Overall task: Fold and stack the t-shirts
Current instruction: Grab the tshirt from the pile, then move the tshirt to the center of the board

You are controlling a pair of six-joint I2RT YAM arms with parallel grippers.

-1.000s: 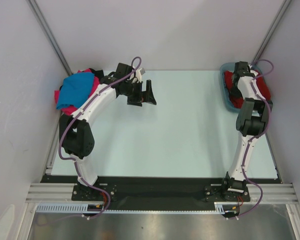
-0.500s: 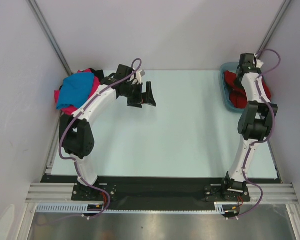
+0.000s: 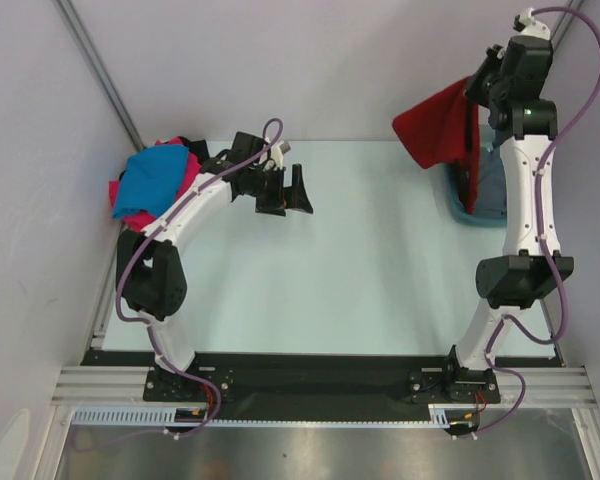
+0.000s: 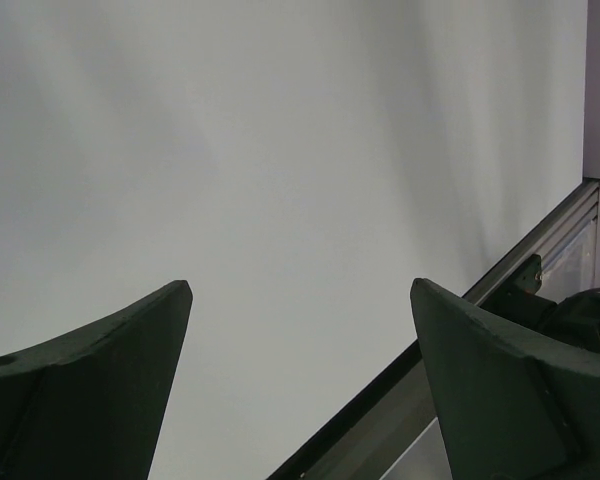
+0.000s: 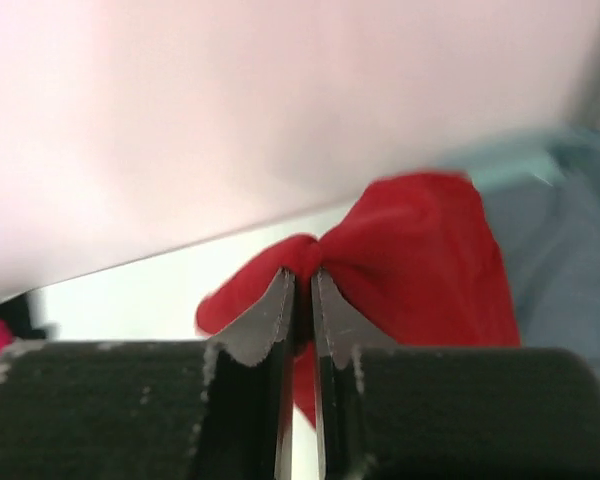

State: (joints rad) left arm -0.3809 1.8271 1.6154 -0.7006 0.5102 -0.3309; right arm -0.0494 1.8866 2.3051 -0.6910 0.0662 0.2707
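Observation:
The red t-shirt [image 3: 440, 128] goes left in the top view next and down, where my right gripper releases it. The bare middle of the table lies below and that way.
A dark red t-shirt [image 3: 440, 128] hangs in the air above the teal tub [image 3: 458, 205] at the back right, its lower part trailing down into the tub. My right gripper [image 3: 477, 88] is raised high and shut on a bunched fold of that red t-shirt [image 5: 420, 255]. A grey t-shirt [image 3: 492, 185] lies in the tub. At the back left a pile holds a bright blue t-shirt [image 3: 152, 178] over a hot pink one [image 3: 114, 190] and a black one [image 3: 190, 148]. My left gripper [image 3: 287, 192] hovers open right of the pile, nothing between its fingers [image 4: 100, 385].
White walls close the table on the left, back and right, with slanted metal posts [image 3: 98, 68] in the back corners. A black rail [image 4: 460, 320] runs along the table's front edge by the arm bases.
My right arm has risen from inside the tub to high above it, pulling the dark red t-shirt up and out. The left arm has hardly moved.

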